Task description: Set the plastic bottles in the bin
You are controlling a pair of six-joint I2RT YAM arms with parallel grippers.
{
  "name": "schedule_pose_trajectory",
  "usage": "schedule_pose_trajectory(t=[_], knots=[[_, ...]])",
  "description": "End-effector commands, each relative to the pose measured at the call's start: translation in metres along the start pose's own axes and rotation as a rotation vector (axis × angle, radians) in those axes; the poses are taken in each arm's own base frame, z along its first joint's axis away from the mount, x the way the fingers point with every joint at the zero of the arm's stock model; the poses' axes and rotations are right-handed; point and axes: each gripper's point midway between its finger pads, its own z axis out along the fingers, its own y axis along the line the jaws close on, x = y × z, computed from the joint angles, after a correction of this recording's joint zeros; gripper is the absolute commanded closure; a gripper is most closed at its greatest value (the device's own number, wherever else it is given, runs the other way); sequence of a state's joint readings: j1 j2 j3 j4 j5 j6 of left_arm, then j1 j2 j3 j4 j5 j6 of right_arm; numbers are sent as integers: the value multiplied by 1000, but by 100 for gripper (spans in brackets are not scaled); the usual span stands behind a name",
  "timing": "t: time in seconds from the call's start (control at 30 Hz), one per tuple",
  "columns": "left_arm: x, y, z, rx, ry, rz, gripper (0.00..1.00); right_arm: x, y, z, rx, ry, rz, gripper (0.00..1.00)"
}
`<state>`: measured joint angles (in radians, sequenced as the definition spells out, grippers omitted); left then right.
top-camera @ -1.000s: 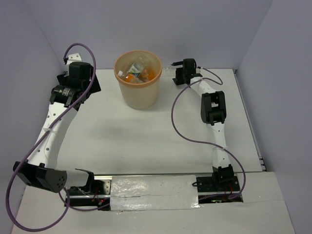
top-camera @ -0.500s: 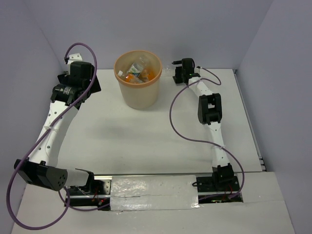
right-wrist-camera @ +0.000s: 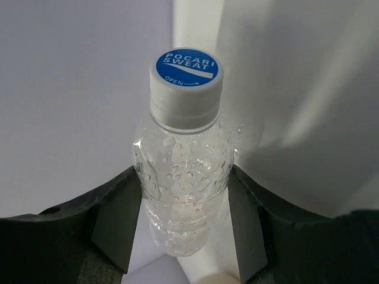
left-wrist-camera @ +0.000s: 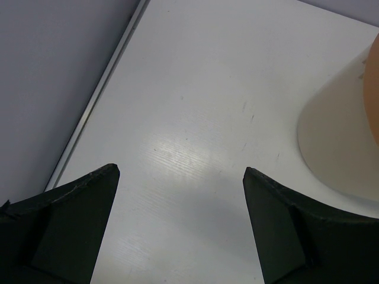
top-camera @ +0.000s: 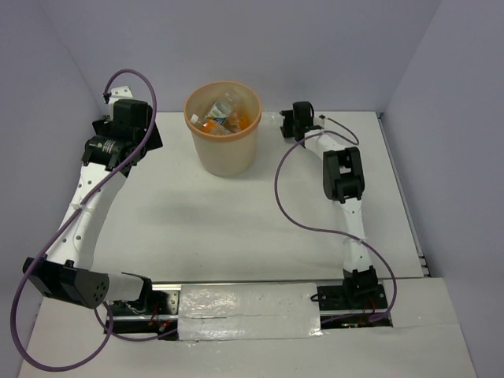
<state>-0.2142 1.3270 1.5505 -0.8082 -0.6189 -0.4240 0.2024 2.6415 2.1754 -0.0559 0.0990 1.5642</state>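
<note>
The right gripper raises the bottle over the bin's rim and releases it next, since the bin's opening [top-camera: 224, 109] is above it and to its left in the top view.
A clear plastic bottle [right-wrist-camera: 182, 195] with a white cap [right-wrist-camera: 187, 67], wet with droplets, lies on its side between the black fingers of my right gripper [right-wrist-camera: 185, 173]. Both pads press its sides, so the gripper is shut on it. In the top view my right gripper [top-camera: 288, 123] is at the back of the table, just right of the bin [top-camera: 225, 154]. The bin holds several bottles [top-camera: 221, 115], orange and clear ones. My left gripper [left-wrist-camera: 180, 173] hangs open over bare table left of the bin, with nothing between its fingers.
Grey walls close the table at the back and both sides. A raised edge strip [left-wrist-camera: 98, 100] runs along the left of the table. An orange edge of the bin [left-wrist-camera: 373, 83] and its shadow show at the right of the left wrist view. Purple cables [top-camera: 295, 216] loop beside both arms.
My right gripper has closed from wide open onto the clear bottle, and its wrist has shifted slightly. The left arm has not moved.
</note>
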Motion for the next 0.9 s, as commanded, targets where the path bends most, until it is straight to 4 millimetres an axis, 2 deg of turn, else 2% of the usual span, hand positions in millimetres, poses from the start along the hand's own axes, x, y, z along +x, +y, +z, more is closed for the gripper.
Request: schedule_pose_trajectory(t=[0.0,0.03,0.07,0.1,0.13,0.17,0.23,0.27,0.3,0.33,0.37,0.4,0.47,0.5,0.53,0.6,0.63,0.67,0.7,0.77,0.8,0.83,0.87], knots=[[-15,1,-10,26,-41,-45,1,-18,6,-45,22,-95,-55,42],[-16,2,-14,36,-45,-50,0,-34,48,-77,-58,-138,-50,43],[-16,1,-15,42,-46,-53,0,-42,54,-92,-63,-159,-59,44],[-15,0,-16,55,-44,-57,0,-52,37,-105,-25,-183,-108,44],[-15,0,-17,59,-48,-59,0,-64,43,-122,-31,-221,-133,44],[-15,1,-19,63,-52,-60,0,-77,62,-159,-66,-246,-154,44],[-16,0,-21,76,-59,-68,0,-98,70,-202,-51,-331,-265,44],[-15,-1,-21,83,-59,-71,1,-109,86,-247,-93,-372,-290,45],[-15,-3,-22,95,-59,-78,0,-116,92,-270,-104,-409,-376,45],[-14,-7,-23,127,-52,-80,0,-122,97,-292,-117,-437,-414,44],[-12,-9,-24,139,-46,-78,0,-127,112,-332,-175,-470,-439,44],[-11,-11,-25,150,-39,-81,0,-129,119,-350,-193,-486,-524,44],[-7,-15,-26,173,-19,-84,1,-128,131,-384,-232,-500,-586,44],[-6,-17,-27,182,-13,-91,0,-124,143,-411,-282,-504,-637,44],[-3,-19,-28,200,-8,-94,0,-122,143,-422,-278,-500,-663,46],[-1,-22,-29,224,-13,-114,1,-118,162,-451,-323,-506,-713,46],[-2,-27,-34,263,-11,-121,1,-112,163,-457,-315,-490,-742,46],[-3,-30,-36,280,-10,-139,0,-108,178,-473,-354,-495,-751,46],[-3,-33,-38,298,-8,-143,0,-102,184,-479,-367,-493,-787,46],[-3,-36,-43,328,-4,-153,0,-80,206,-498,-431,-472,-842,46],[-1,-35,-43,327,0,-151,0,-71,209,-499,-432,-455,-863,46],[-1,-33,-46,327,-5,-151,1,-50,225,-503,-472,-414,-886,47],[-1,-31,-46,318,-9,-149,1,-39,230,-502,-479,-388,-909,47]])
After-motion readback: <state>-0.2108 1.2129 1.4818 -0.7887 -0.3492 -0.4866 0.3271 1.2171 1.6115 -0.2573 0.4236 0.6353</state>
